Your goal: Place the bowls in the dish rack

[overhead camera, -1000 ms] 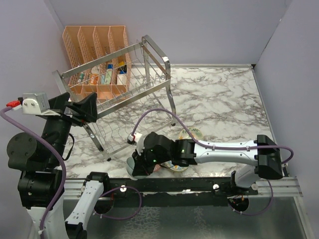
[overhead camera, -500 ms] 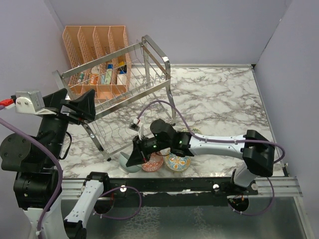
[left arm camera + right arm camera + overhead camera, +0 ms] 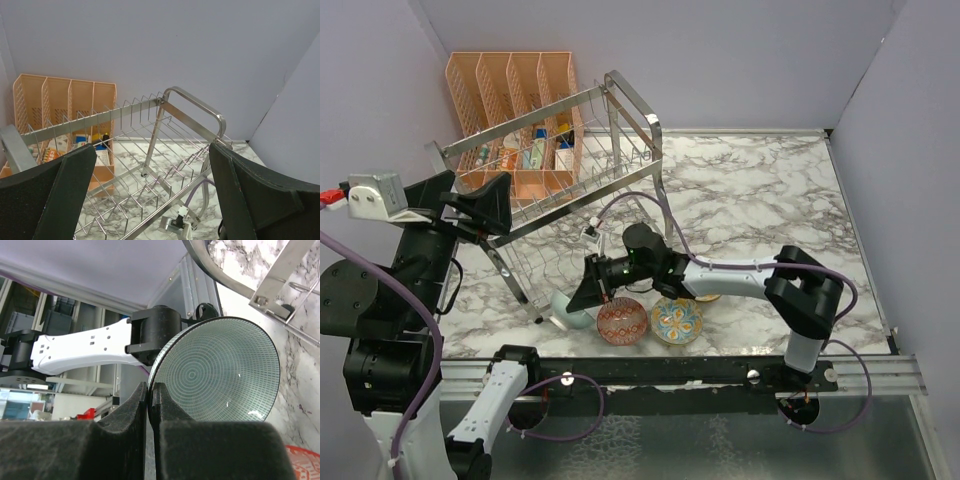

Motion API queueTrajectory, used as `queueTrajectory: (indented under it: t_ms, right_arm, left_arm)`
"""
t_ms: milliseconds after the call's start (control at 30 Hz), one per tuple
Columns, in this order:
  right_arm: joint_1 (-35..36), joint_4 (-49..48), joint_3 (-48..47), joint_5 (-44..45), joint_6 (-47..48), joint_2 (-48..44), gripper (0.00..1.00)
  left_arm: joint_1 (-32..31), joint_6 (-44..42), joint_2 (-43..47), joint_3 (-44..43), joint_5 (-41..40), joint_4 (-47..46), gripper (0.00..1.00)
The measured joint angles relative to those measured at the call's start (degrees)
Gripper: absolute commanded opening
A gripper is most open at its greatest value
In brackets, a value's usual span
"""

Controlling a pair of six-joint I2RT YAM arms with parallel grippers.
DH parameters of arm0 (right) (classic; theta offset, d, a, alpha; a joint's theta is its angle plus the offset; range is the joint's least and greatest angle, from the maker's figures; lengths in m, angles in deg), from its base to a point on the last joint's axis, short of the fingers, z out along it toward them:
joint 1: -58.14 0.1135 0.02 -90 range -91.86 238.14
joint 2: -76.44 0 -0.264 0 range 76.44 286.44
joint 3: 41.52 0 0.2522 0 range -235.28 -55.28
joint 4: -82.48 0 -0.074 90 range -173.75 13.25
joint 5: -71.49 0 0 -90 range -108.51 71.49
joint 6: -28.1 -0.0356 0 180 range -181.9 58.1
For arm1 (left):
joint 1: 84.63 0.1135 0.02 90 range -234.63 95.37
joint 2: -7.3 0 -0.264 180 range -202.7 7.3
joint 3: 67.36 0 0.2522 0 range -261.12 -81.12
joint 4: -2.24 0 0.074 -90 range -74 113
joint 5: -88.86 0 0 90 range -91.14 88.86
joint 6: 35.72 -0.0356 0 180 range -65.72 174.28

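Note:
The rack's lower shelf [image 3: 527, 256] is outward, so my right gripper should next take the teal bowl [image 3: 568, 311] outward under the rack's upper bar and let it go among those empty wires.
My right gripper [image 3: 586, 293] is shut on the rim of the pale teal bowl [image 3: 568, 311], which is tilted on edge just in front of the dish rack's front leg. In the right wrist view the fingers [image 3: 141, 405] pinch the rim of this bowl [image 3: 220, 370]. Two floral bowls [image 3: 622, 320] [image 3: 677, 320] sit on the table near its front edge, right of the teal one. The chrome wire dish rack [image 3: 570, 170] stands at the back left and shows in the left wrist view [image 3: 165, 150]. My left gripper [image 3: 480, 212] is open and empty above the rack's left end.
A peach-orange mesh organiser [image 3: 510, 80] with small items stands behind the rack. Purple walls close in the table on the left, back and right. The rack's tubular leg [image 3: 280, 285] is close above the held bowl. The marble table [image 3: 770, 200] stretches to the right.
My right arm has swung back and left with the teal bowl, lifting it onto its edge near the rack and uncovering the two floral bowls. The left arm has shifted only slightly.

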Motion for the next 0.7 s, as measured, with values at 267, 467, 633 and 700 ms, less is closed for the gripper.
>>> queueTrajectory:
  t_ms: [267,467,633,700]
  right_arm:
    - [-2.5,-3.8,-6.7,-1.7,-2.8,4.9,0.01]
    - [-4.4,-4.4,-14.6,-1.7,-3.6,10.8,0.01]
    - [-5.4,-4.2,-20.2,-0.8,-3.3,15.9,0.01]
    - [-5.7,-4.2,-21.7,-0.2,-3.3,17.5,0.01]
  left_arm:
    - [-0.4,-0.2,-0.7,-1.4,0.0,0.0,0.99]
    - [-1.0,-0.3,-0.7,-1.4,0.0,0.1,0.99]
    - [-1.2,-0.7,-0.7,-1.4,0.0,0.1,0.99]
    - [-1.5,-1.0,-0.7,-1.4,0.0,0.1,0.99]
